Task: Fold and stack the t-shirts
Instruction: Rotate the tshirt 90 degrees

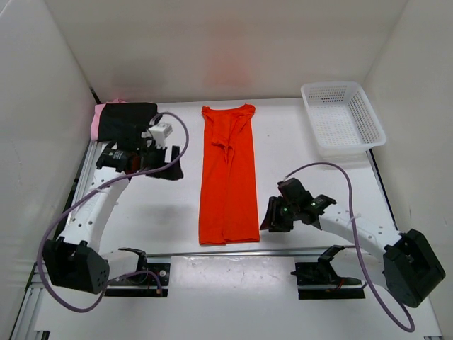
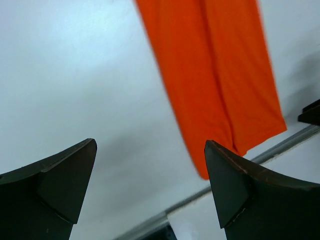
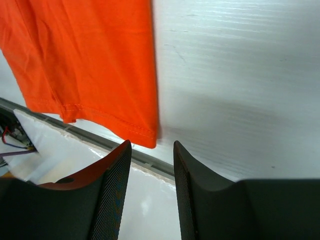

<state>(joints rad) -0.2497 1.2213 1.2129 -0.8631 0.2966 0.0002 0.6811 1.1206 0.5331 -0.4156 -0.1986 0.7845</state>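
My left gripper moves back down, nearer my base, onto the orange-red t-shirt's loose near corner (image 1: 202,240) (image 2: 202,172) next, since my right gripper's fingers stand just beside the other corner.
An orange-red t-shirt (image 1: 228,177) lies in the middle of the table, folded lengthwise into a long narrow strip with its collar at the far end. A folded black t-shirt (image 1: 129,119) rests on a pink one (image 1: 99,124) at the far left. My left gripper (image 1: 172,164) hovers open and empty left of the strip, whose near end shows in the left wrist view (image 2: 220,75) beyond the gripper (image 2: 150,145). My right gripper (image 1: 272,215) is just right of the strip's near right corner (image 3: 145,132). Its jaws (image 3: 152,145) stand apart with nothing between them.
A white mesh basket (image 1: 333,86) stands at the far right with nothing in it. A metal rail (image 1: 233,251) runs along the table's near edge, just past the shirt's hem. White walls close in the left, back and right sides.
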